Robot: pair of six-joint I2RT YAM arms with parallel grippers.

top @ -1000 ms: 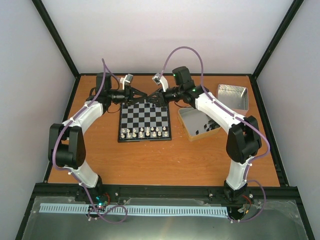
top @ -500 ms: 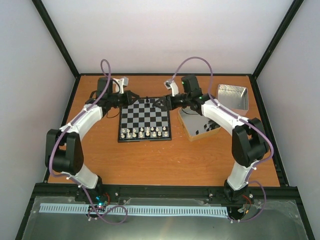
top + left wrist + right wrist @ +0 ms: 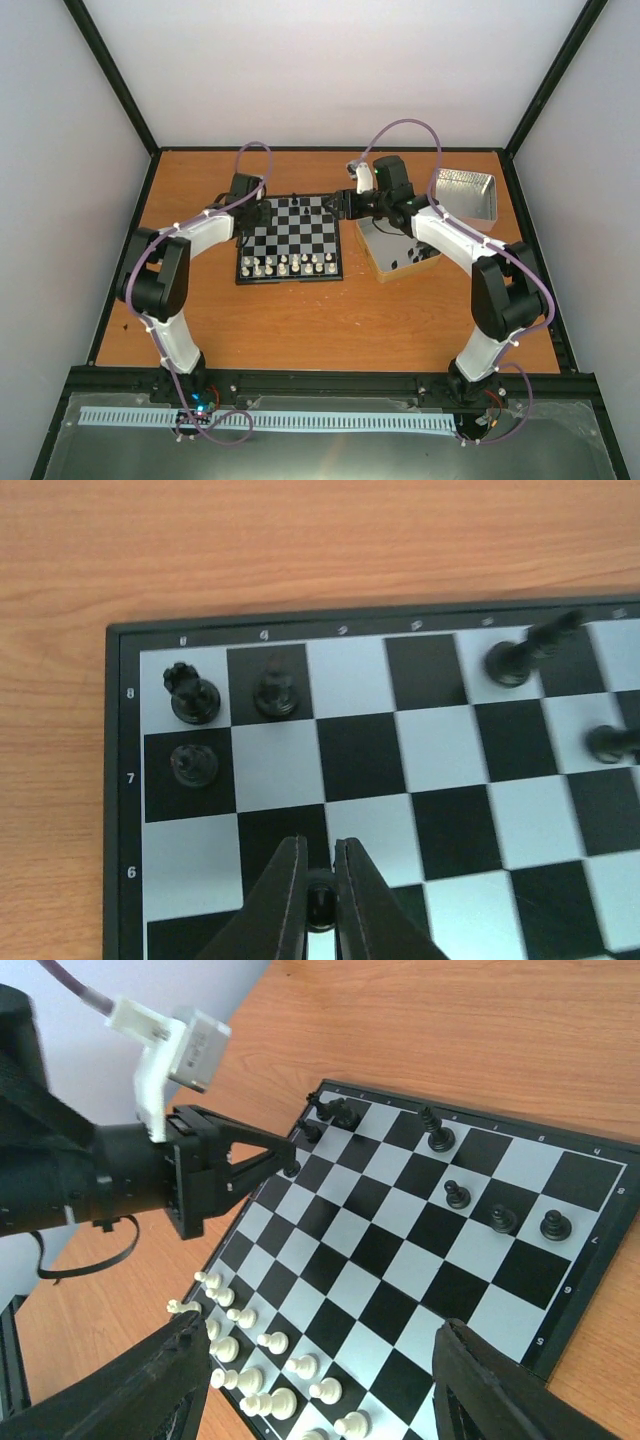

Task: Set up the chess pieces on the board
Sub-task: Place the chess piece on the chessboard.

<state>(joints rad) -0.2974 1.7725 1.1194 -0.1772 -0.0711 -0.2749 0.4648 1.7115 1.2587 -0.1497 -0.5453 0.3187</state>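
I need to move my left gripper outward and down next, and release the small black piece on the light square beside the pawn, since the knight (image 3: 277,692) still lacks one.
The board (image 3: 300,240) lies mid-table, with black chess pieces (image 3: 193,695) standing along its far rows. A rook, a knight (image 3: 277,692) and a pawn (image 3: 193,765) occupy the far left corner; others (image 3: 457,1195) stand further right. My left gripper (image 3: 320,842) is shut on a small black piece (image 3: 320,905) and hovers low over the board's far left part (image 3: 262,210). My right gripper (image 3: 320,1325) is wide open with nothing between its fingers, above the board's far right corner (image 3: 340,205).
White pieces (image 3: 290,265) fill the board's (image 3: 380,1250) two near rows. A tan box (image 3: 372,250) holding several black pieces sits right of the board, under the right arm. A tin tray (image 3: 468,192) stands at the far right.
My right gripper has opened and drawn back to the right from the far row. My left gripper has swung from the far edge in over the board's far left corner, still holding its piece.
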